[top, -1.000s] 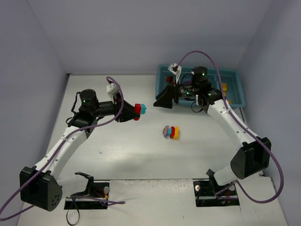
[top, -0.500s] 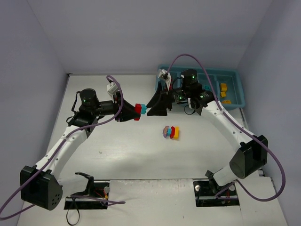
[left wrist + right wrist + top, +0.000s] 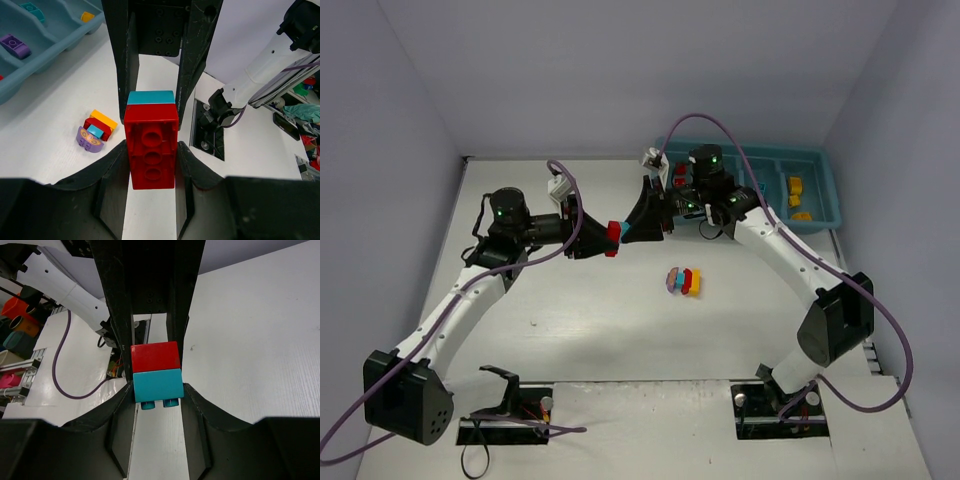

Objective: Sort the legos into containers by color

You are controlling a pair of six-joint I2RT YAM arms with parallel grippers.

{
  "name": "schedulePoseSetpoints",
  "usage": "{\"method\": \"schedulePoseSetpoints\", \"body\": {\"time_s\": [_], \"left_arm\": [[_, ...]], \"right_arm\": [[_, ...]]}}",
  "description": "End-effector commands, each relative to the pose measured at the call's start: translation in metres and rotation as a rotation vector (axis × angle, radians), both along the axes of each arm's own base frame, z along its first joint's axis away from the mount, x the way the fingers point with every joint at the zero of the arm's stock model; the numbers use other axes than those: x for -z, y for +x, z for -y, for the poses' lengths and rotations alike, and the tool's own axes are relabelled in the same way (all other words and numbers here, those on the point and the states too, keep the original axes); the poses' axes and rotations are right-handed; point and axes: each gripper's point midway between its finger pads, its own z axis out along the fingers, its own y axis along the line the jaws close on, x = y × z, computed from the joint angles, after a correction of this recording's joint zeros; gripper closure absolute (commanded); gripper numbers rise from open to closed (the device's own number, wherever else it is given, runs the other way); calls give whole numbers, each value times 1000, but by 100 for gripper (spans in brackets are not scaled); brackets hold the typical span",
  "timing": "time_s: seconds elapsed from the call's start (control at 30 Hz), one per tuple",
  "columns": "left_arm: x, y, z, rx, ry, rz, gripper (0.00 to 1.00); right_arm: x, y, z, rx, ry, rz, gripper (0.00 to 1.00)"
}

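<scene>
My right gripper pulls away from the red brick next, swings over the tray and tips down above the tray's section with a cyan brick [image 3: 762, 186] to release, since the colors match.
My left gripper [image 3: 609, 238] is shut on a red brick [image 3: 151, 150] held above the table, with a cyan brick [image 3: 150, 97] stuck on its far end. My right gripper [image 3: 629, 231] meets it head-on from the right, and its fingers press both sides of the cyan brick [image 3: 157, 385], with the red brick [image 3: 155, 356] just beyond. A loose stack of purple, cyan, red and yellow legos [image 3: 684, 280] lies on the table to the right. The teal tray of containers [image 3: 831, 190] stands at the back right, holding yellow bricks [image 3: 797, 187].
In the left wrist view the tray [image 3: 50, 60] shows a purple brick [image 3: 15, 46], a cyan one [image 3: 31, 7] and a yellow one [image 3: 87, 16] in separate compartments. The arm bases and cables sit along the near table edge.
My right gripper has swung left from the tray to the held stack and closed on the cyan brick. The left arm has stayed put with the red brick.
</scene>
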Motion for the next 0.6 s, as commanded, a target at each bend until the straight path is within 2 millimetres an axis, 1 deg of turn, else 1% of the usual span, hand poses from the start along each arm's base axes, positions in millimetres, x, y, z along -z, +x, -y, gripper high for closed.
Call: {"method": "schedulePoseSetpoints", "body": {"time_s": [0.0, 0.03, 0.07, 0.1, 0.13, 0.23, 0.3, 0.33, 0.37, 0.4, 0.43, 0.47, 0.53, 0.57], "left_arm": [[-34, 0, 4, 27, -44, 124, 100], [-33, 0, 4, 25, -43, 123, 100], [-33, 0, 4, 25, -43, 121, 100], [-32, 0, 5, 27, -43, 121, 100], [-32, 0, 5, 27, -43, 123, 100], [-32, 1, 4, 25, -38, 129, 100], [-29, 1, 3, 21, -29, 126, 100], [-29, 2, 2, 17, -25, 133, 100], [-26, 2, 1, 13, -19, 128, 100], [-26, 2, 0, 10, -19, 131, 100], [-26, 2, 0, 8, -19, 132, 100], [-27, 1, -1, 7, -20, 137, 100], [-26, 2, -3, 1, -17, 143, 100], [-25, 2, -3, -1, -16, 143, 100]], "right_arm": [[-31, -6, -10, -61, 77, 113, 68], [-32, -6, -10, -61, 78, 116, 68], [-33, -7, -10, -62, 80, 117, 72], [-31, -7, -10, -63, 78, 115, 91], [-32, -8, -9, -65, 79, 114, 99], [-32, -9, -5, -65, 87, 143, 100], [-29, -2, 3, -30, 77, 138, 100], [-30, 9, 15, 17, 74, 145, 100], [-22, 15, 24, 49, 59, 125, 100], [-20, 21, 33, 81, 54, 122, 100], [-22, 25, 44, 114, 55, 133, 100], [-14, 38, 62, 176, 39, 115, 100], [-13, 49, 80, 260, 22, 126, 100], [-7, 60, 94, 320, 8, 114, 100]]}}
